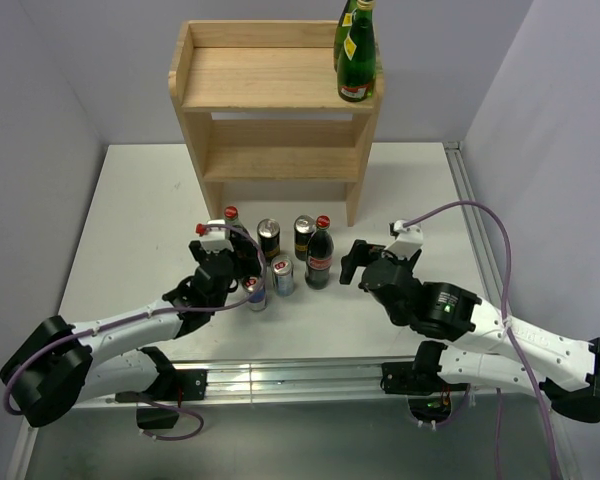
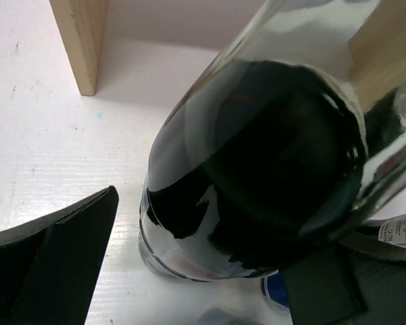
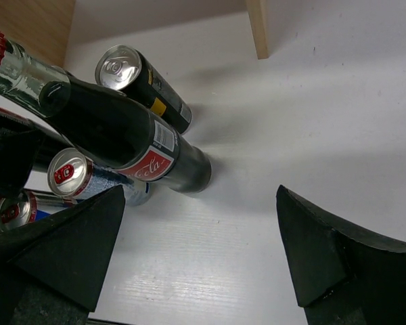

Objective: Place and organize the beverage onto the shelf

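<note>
One finger is still apart from the first cola bottle's lower body (image 1: 243, 250), so my left gripper will next slide outward toward the shelf (image 1: 280, 85) and close on the bottle's lower body.
The wooden shelf (image 1: 280, 85) stands at the back with two green bottles (image 1: 357, 55) on the right of its top tier. Drinks stand on the table in front of it: a red-capped cola bottle (image 1: 230, 214), two black cans (image 1: 268, 236), a second cola bottle (image 1: 320, 257) and two silver cans (image 1: 282, 276). My left gripper (image 1: 236, 252) is open around the first cola bottle (image 2: 257, 162); the right finger (image 2: 321, 288) touches it and the left finger (image 2: 61, 250) stands apart. My right gripper (image 1: 356, 262) is open and empty just right of the second cola bottle (image 3: 122, 139).
The shelf's middle and lower tiers (image 1: 280, 160) hold nothing I can see. A shelf leg (image 3: 257, 27) stands behind the drinks. A black can (image 3: 145, 84) and silver cans (image 3: 81, 177) crowd the cola bottle. Bare table (image 3: 311, 115) lies to the right.
</note>
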Robot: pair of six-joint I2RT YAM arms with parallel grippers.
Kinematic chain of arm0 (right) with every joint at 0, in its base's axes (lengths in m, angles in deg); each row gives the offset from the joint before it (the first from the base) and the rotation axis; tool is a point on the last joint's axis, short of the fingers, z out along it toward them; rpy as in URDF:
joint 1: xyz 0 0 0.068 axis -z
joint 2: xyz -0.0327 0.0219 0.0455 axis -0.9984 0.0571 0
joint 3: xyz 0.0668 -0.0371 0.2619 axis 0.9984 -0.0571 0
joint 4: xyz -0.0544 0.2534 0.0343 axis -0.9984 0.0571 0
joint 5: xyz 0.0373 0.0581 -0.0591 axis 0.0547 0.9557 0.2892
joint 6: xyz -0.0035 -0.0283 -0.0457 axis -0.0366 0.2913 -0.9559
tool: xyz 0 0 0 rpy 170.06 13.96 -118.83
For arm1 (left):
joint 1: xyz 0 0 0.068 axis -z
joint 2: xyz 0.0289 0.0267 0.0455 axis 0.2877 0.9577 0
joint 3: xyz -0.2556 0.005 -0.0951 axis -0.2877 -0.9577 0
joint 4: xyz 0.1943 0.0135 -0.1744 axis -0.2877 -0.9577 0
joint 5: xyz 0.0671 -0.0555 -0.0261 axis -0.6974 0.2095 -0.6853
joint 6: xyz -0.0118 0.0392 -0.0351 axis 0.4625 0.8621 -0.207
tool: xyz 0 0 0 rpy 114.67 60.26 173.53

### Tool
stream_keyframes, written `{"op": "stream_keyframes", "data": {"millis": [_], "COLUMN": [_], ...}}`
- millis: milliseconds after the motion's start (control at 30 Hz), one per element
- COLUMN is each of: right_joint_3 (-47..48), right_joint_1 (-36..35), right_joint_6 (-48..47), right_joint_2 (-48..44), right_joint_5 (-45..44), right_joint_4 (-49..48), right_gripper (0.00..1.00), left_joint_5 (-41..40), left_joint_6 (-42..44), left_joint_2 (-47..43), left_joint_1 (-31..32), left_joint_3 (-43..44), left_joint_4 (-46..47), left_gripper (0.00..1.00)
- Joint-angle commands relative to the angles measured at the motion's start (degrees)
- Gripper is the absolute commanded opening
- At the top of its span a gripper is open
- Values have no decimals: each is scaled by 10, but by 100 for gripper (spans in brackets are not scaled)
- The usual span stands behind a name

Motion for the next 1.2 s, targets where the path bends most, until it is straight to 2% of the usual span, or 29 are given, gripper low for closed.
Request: {"op": "stream_keyframes", "data": {"millis": [0,533,1167], "right_joint_3": [-7,-11,-17], "right_joint_1": [-3,-3,-3], "right_joint_6": [-4,-19,-20], "right_joint_2": [-16,-5,0], "right_joint_5": [-10,8,15], "right_joint_4": [-18,-43,-55], "right_gripper": [100,100,100], "left_joint_5": [6,-67,-95], "left_joint_6": [12,6,-17], "left_joint_2": [14,52,94], "left_joint_1": [-6,-17,-18], "left_joint_3": [13,15,22], "left_joint_4": [45,53,80], "left_gripper": [99,99,99]}}
